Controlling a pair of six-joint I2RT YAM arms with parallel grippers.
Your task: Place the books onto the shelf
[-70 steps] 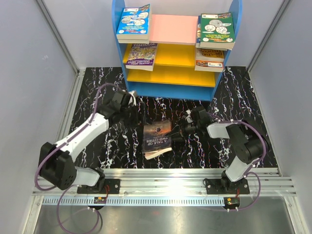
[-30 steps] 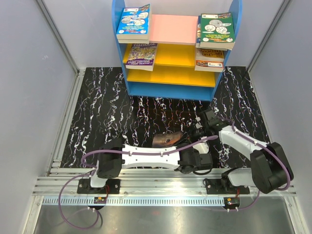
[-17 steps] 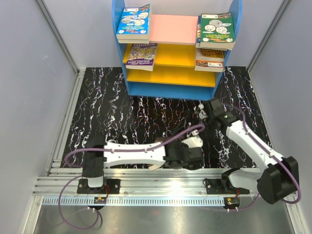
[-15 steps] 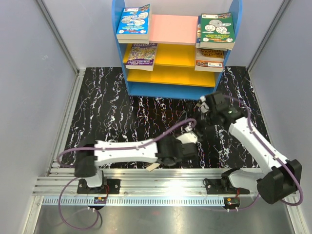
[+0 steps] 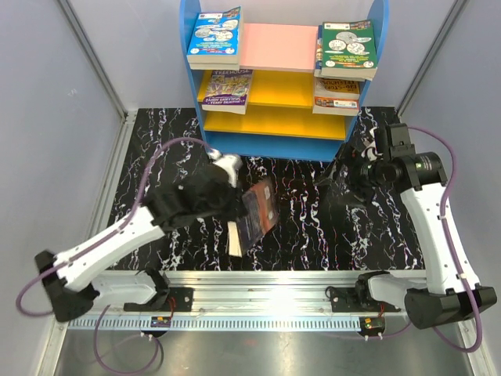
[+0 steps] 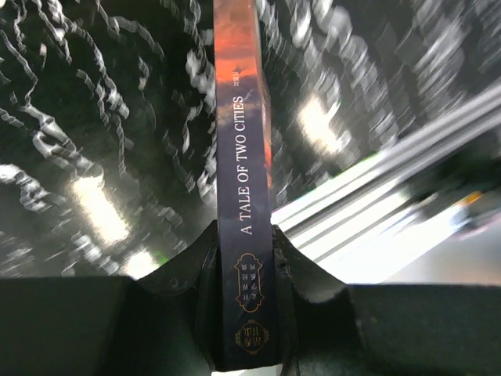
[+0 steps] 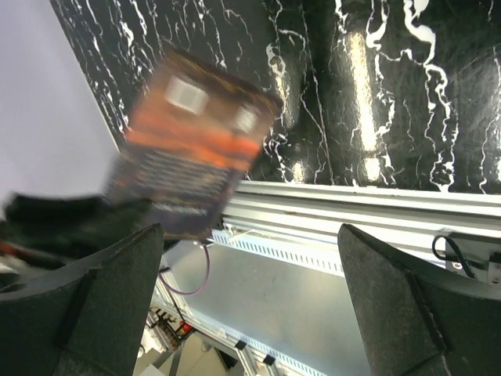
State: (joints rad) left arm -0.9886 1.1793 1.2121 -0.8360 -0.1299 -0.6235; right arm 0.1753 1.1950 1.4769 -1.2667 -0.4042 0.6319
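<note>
The purple book lies outward of my left gripper, so next the gripper will swing outward, turn toward the shelf, and let go of the brown book on top of it.
My left gripper is shut on a dark brown book, "A Tale of Two Cities", which hangs tilted above the black marbled table. In the left wrist view its spine stands clamped between both pads. The right wrist view shows the same book, blurred. My right gripper stands wide open with nothing in it, raised in front of the shelf's right side. The shelf at the back carries several books: a blue one and a green one on the pink top board, more on the yellow board below.
Grey walls close in both sides. An aluminium rail runs along the near table edge between the arm bases. The shelf's blue side panels stand out past the boards.
The left arm has swung back to the left and lifted the brown book off the table. The right gripper let go, opened wide and pulled up and back toward the shelf's right side.
</note>
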